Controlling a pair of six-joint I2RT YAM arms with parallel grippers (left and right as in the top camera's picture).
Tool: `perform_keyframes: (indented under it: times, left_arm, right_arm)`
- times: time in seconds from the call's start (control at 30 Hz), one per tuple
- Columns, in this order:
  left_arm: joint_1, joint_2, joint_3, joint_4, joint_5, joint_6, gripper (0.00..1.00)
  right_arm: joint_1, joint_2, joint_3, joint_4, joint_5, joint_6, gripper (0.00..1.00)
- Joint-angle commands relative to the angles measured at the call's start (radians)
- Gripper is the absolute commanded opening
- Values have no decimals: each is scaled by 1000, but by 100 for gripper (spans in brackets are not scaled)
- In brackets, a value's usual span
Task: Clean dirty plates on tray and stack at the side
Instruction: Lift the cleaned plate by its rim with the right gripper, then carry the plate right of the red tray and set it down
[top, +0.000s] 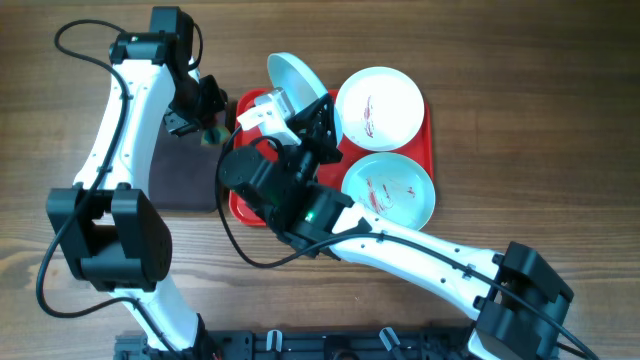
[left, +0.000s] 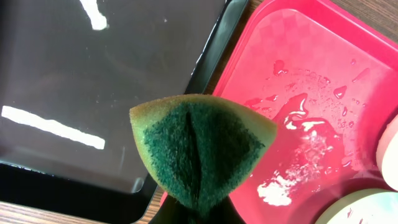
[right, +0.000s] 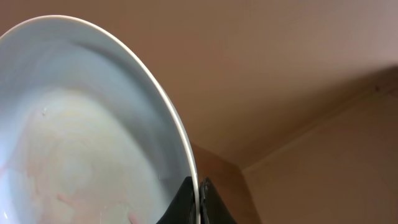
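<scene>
My right gripper is above the red tray, and bare tabletop lies beside the tray to the gripper's right in the overhead view, so I should swing the plate there, lower it and release it.
My right gripper (top: 318, 112) is shut on the rim of a pale mint-blue plate (top: 296, 80) and holds it tilted above the back left of the red tray (top: 428, 120). In the right wrist view the plate (right: 81, 137) fills the left side, with my fingertips (right: 199, 202) pinching its edge. A white plate (top: 378, 106) and another mint-blue plate (top: 389, 192), both with red smears, lie on the tray. My left gripper (top: 208, 132) is shut on a green sponge (left: 202, 152), which hangs over the gap between the black tray (left: 93, 93) and the wet red tray (left: 323, 106).
The black tray (top: 180, 175) lies left of the red tray, under my left arm. Water drops and foam lie on the red tray floor (left: 298, 124). My right arm crosses the table from the front right over the red tray's front left part.
</scene>
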Motion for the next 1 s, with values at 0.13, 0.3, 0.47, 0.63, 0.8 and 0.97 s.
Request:
perform_keyframes:
  times: [0.13, 0.3, 0.47, 0.63, 0.8, 0.97]
  left_arm:
    - [3, -19, -1, 0, 9, 9, 4]
    - [3, -19, -1, 0, 9, 8, 4]
    - [3, -19, -1, 0, 10, 8, 4]
    - [3, -19, -1, -4, 10, 8, 4]
    - [3, -19, -1, -5, 9, 8, 4]
    - [3, -19, -1, -4, 10, 8, 4]
  right_arm:
    - [5, -27, 6, 8, 31, -28, 4]
    - [5, -27, 3, -31, 11, 86, 4]
    - [3, -27, 3, -383, -465, 276, 4]
    - [-35, -29, 3, -524, -677, 455, 4]
    - [-139, -111, 6, -536, -925, 542, 4]
    - [-343, -206, 6, -573, -1262, 607, 4]
